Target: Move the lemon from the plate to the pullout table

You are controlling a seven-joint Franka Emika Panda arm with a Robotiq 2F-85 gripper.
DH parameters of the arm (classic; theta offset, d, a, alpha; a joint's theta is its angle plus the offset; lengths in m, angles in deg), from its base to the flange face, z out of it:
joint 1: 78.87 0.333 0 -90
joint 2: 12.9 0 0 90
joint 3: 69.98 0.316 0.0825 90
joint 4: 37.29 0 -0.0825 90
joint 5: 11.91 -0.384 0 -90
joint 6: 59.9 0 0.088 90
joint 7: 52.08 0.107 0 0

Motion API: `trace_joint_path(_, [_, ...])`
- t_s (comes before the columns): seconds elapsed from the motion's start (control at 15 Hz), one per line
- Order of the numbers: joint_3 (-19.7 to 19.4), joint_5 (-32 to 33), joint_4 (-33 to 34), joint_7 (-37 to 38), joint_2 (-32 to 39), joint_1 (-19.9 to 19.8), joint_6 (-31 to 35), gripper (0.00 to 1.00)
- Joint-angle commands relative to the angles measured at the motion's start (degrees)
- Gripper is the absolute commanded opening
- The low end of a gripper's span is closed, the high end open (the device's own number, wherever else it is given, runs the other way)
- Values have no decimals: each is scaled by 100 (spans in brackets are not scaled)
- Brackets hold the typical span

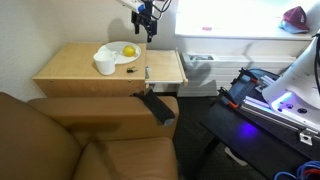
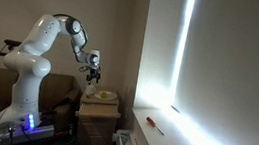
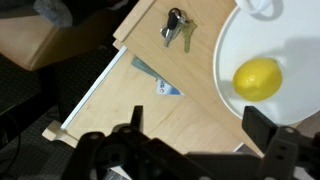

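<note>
I will next turn my gripper, move it toward the right in the wrist view and bring it down over the lemon (image 1: 128, 51) (image 3: 258, 78), because the lemon is below it on that side.
The yellow lemon (image 1: 128, 51) lies on the round white plate (image 1: 120, 58) on the light-wood tabletop; in the wrist view the lemon (image 3: 258, 78) sits on the plate (image 3: 228, 50) at the right. The pullout table (image 1: 167, 66) is the thin board beside the main top, and it shows in the wrist view (image 3: 125, 105) with a pale rail along its edge. My gripper (image 1: 147, 24) hangs well above the table, open and empty. Its two dark fingers (image 3: 198, 135) frame the bottom of the wrist view, with the lemon up and to the right of them.
A white cup (image 1: 105, 65) stands by the plate. A set of keys (image 3: 175, 28) lies on the main top. A small card (image 3: 165, 88) lies on the pullout board. A brown sofa (image 1: 60, 140) is in front and a window sill (image 1: 240, 45) behind.
</note>
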Motion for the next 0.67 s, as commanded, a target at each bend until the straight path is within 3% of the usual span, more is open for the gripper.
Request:
trace_joint_path(0.0, [-317,-111,1004,909,916,124,-27,100])
trace_joint_path(0.33, [-609,-248,2073,2420,1691,275,-188,100])
trace_joint_path(0.4, [-458,-140,1628,1935,1427,118,-24,100])
trace_joint_path(0.6, [-517,-131,1937,2355,1648,197,-39,100])
